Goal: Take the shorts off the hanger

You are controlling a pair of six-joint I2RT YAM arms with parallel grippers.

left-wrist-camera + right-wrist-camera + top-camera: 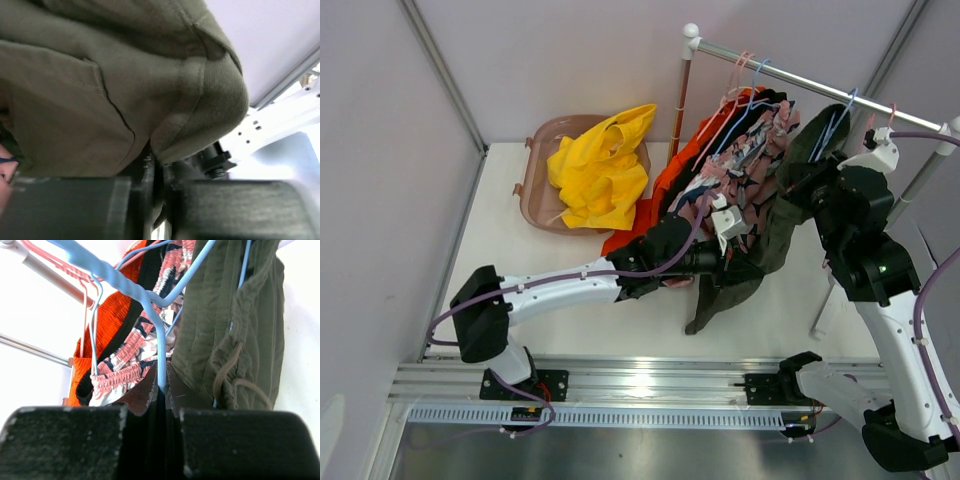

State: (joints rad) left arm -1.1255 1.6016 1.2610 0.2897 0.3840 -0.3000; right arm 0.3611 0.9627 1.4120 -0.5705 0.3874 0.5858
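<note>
Olive shorts still hang on the blue hanger, so my right gripper is going to lift the wire next. Then it will lower the wire beside the pink patterned shorts and let go of it.
Olive-green shorts hang from a light blue hanger on the rail and droop to the table. My left gripper is shut on their cloth, which fills the left wrist view. My right gripper is shut on the blue hanger wire, with the olive shorts just to its right. Pink patterned shorts, black shorts and orange shorts hang on the rail further left. Yellow shorts lie in the basket.
A brown plastic basket sits at the back left of the white table. The rail runs across the back right on a copper post and a grey leg. Grey walls close in both sides.
</note>
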